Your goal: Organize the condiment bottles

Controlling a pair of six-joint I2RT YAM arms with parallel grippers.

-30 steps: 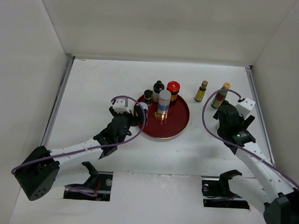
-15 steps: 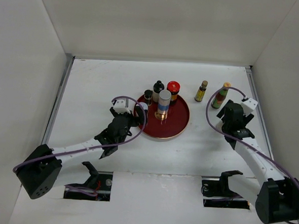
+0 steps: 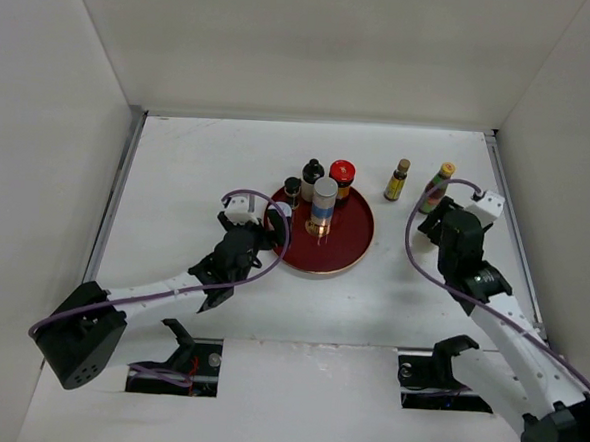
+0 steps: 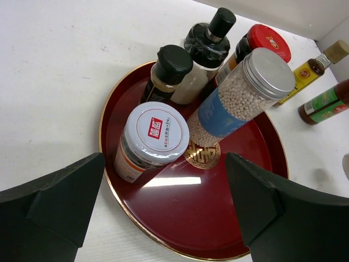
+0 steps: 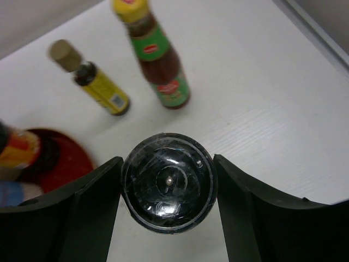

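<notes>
The right gripper moves its bottle left in the top view next, to the bare bottom of the tray beside the white-capped jar, lowers it and releases it.
The round red tray holds a white-capped jar, a small black-capped bottle, a black bottle, a red-capped jar and a tall grey-capped bottle. My left gripper is open and empty at the tray's left rim, with the white-capped jar just ahead of it. My right gripper is shut on a black-capped bottle, right of the tray; the arm hides all but the pale lower part of this bottle in the top view. A yellow bottle with a brown cap and a red sauce bottle with a yellow cap stand on the table beyond it.
White walls enclose the table on three sides, with a metal rail along the right edge close to my right arm. The tray's front half is bare.
My right arm has swung its wrist a little left toward the tray. My left arm has hardly moved.
</notes>
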